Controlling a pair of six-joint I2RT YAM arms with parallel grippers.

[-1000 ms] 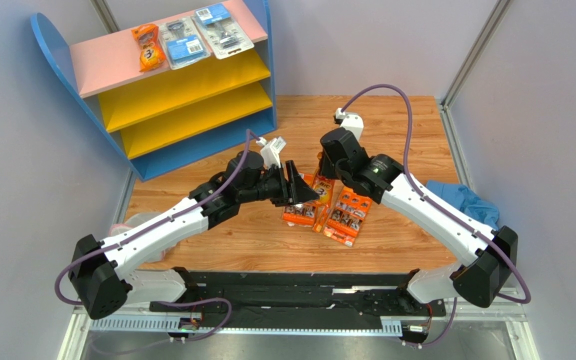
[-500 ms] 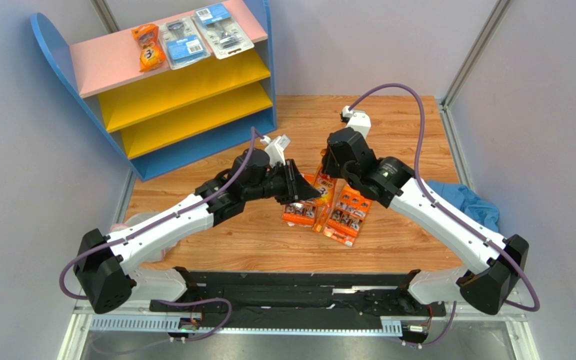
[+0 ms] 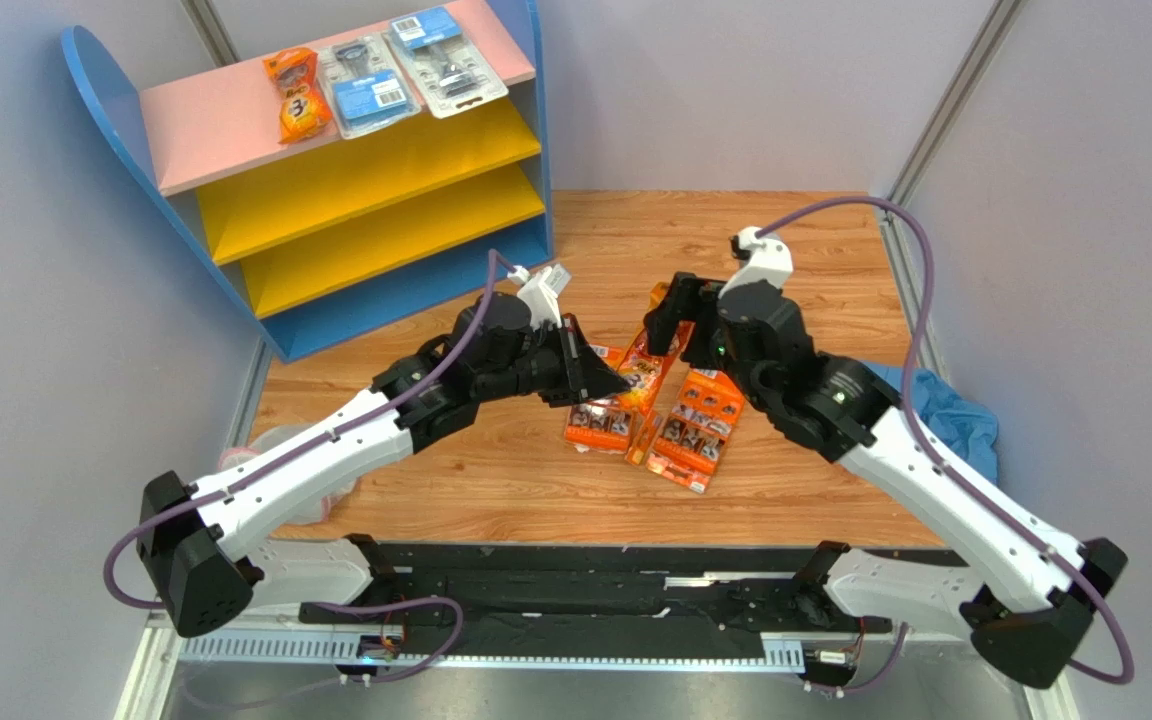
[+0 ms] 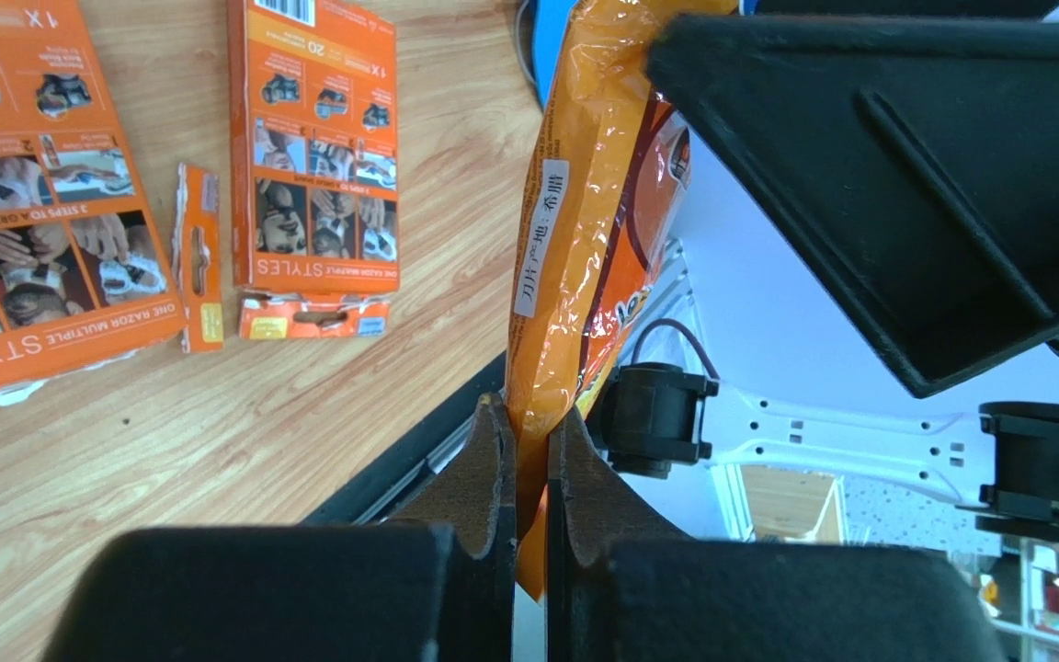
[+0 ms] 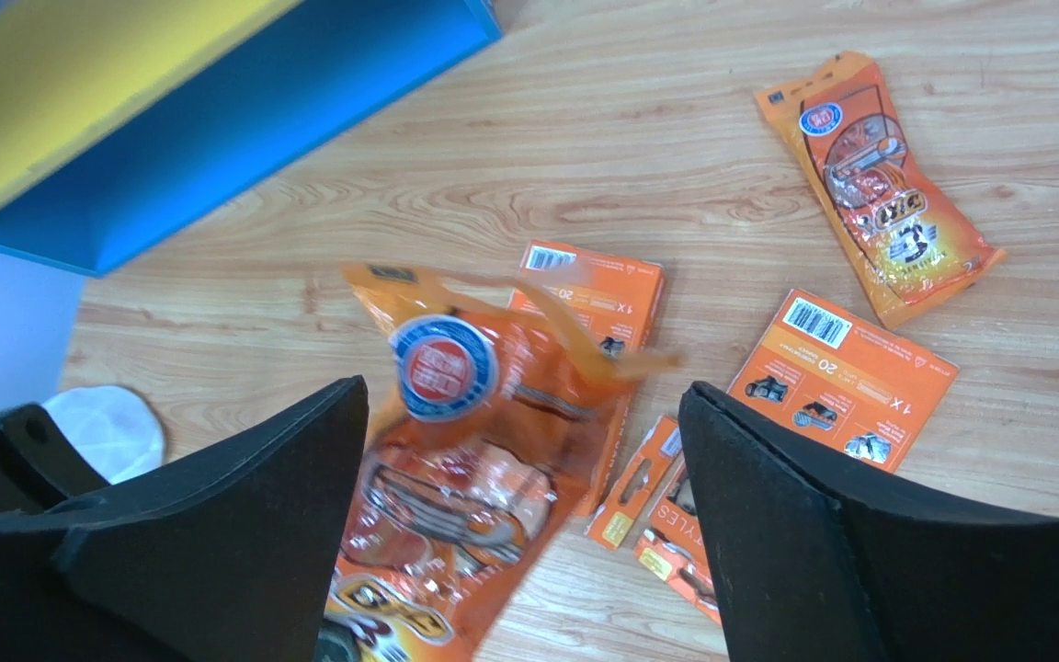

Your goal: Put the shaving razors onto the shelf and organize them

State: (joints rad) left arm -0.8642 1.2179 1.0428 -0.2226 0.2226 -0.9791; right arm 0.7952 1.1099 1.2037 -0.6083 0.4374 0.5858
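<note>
I should lift the bag outward with my left gripper next and release it on the pink board's bare end (image 3: 225, 111). That end is above and to the left in the top view.
My left gripper (image 3: 588, 375) (image 4: 531, 430) is shut on the lower edge of a small orange razor bag (image 4: 581, 207) (image 3: 642, 365), which stands on edge above the table. In the right wrist view that bag (image 5: 459, 455) hangs blurred between the spread fingers of my right gripper (image 5: 521, 407) (image 3: 677, 330), which is open and touches nothing. Two wider orange cards (image 3: 606, 426) (image 3: 696, 426) lie on the wood below. Another orange bag (image 5: 883, 186) lies flat further off. The shelf (image 3: 387, 225) stands at the back left; its pink top board holds an orange bag (image 3: 294, 93) and two blister packs (image 3: 366, 84) (image 3: 447, 57).
A blue cloth (image 3: 940, 408) lies at the right edge of the wooden table, behind my right arm. Both yellow boards (image 3: 372, 165) of the shelf are bare. A pale bag (image 3: 259, 443) sits at the table's left edge under my left arm.
My left gripper has closed on the orange bag. My right gripper has opened, letting the bag go, and the right arm has drawn back and up to the right.
</note>
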